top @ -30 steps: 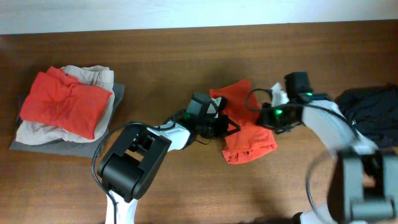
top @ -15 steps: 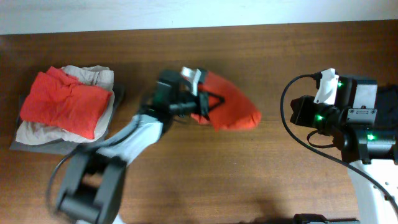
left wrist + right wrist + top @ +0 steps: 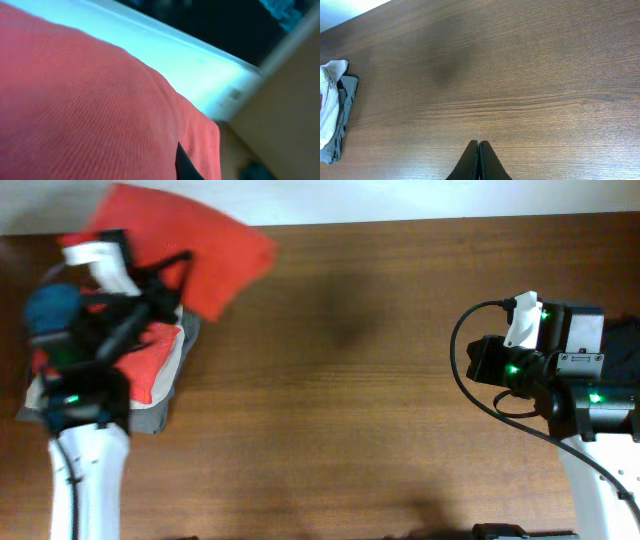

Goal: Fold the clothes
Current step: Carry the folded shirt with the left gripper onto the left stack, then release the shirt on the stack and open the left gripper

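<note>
The held garment sticks out past the stack's edge, so it comes down to the left in the overhead view with my left gripper onto the stack's red piece next.
My left gripper is shut on a folded orange-red garment and holds it in the air at the far left, above and just right of a stack of folded clothes. In the left wrist view the orange-red fabric fills most of the frame, with one dark fingertip showing against it. No lettering or label shows on the garment. My right gripper is at the right side of the table, shut and empty; in the right wrist view its fingers are closed together over bare wood.
The stack holds a red piece on top, beige cloth and a grey piece at the bottom; its edge shows in the right wrist view. A dark garment lies at the far right edge. The brown wooden table ends at a white wall behind.
My left arm has swung from the table's middle to the far left, lifting the orange-red garment with it. My right arm rose a second ago and has stayed up.
</note>
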{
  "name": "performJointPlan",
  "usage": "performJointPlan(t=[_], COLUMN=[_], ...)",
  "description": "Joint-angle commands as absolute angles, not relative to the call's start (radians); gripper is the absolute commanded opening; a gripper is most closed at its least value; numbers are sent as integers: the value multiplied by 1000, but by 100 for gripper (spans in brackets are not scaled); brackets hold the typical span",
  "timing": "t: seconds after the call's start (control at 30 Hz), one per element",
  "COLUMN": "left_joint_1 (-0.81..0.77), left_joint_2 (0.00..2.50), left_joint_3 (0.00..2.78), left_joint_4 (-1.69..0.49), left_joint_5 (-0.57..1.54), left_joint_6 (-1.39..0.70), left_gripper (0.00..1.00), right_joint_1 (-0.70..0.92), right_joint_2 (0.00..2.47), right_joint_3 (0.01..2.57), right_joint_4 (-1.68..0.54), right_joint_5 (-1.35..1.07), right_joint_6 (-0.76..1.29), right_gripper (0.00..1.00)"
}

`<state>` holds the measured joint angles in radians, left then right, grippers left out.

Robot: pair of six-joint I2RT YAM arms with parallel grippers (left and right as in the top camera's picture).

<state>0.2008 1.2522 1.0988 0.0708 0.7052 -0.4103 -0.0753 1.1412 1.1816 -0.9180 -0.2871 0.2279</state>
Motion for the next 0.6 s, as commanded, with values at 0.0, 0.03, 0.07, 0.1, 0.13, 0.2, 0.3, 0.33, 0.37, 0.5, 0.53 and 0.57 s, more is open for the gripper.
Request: performJointPlan(t=[0.0, 0.03, 0.07, 0.1, 0.13, 0.2, 0.3, 0.33, 0.37, 0.5, 0.53, 0.57], left_joint_1=[352, 383, 415, 445, 469, 508, 557, 568, 575, 605, 612, 621], left_joint_2=[1252, 1259, 1268, 1282, 1299, 1334, 1406, 1435, 1461, 1571, 1589, 1611], left_joint_3=[1120, 1120, 1120, 1120, 1120, 1120, 1120, 1120, 1120, 1120, 1120, 1120], left_joint_4=[52, 44, 38, 35, 35, 20, -2, -6, -12, -106, -139, -179], left_joint_5=[699, 703, 711, 723, 738, 745, 794, 822, 839, 821, 783, 723], left_joint_6=[-361, -361, -360, -358, -343, -341, -319, -319, -319, -267, -255, -232], left_gripper=[1, 1, 1, 0, 1, 1, 0, 0, 0, 0, 1, 1], right_joint_1=[-79, -79, -79, -79, -79, -79, -79, -79, -79, -79, -79, -79], right_joint_2=[1143, 1143, 1143, 1143, 1143, 1143, 1143, 1143, 1143, 1143, 1143, 1143], right_joint_3=[1186, 1186, 1186, 1186, 1186, 1186, 1186, 1186, 1186, 1186, 1186, 1186], right_joint_4=[-927, -929, -933, -935, -936, -936, -936, -936, -936, -941, -944, -947], right_joint_5=[-276, -276, -276, -276, -276, -276, -276, -276, -276, -276, -276, -276], right_joint_6=[217, 217, 217, 217, 217, 217, 217, 218, 218, 218, 218, 218], right_gripper=[4, 4, 4, 4, 4, 4, 4, 4, 4, 4, 4, 4])
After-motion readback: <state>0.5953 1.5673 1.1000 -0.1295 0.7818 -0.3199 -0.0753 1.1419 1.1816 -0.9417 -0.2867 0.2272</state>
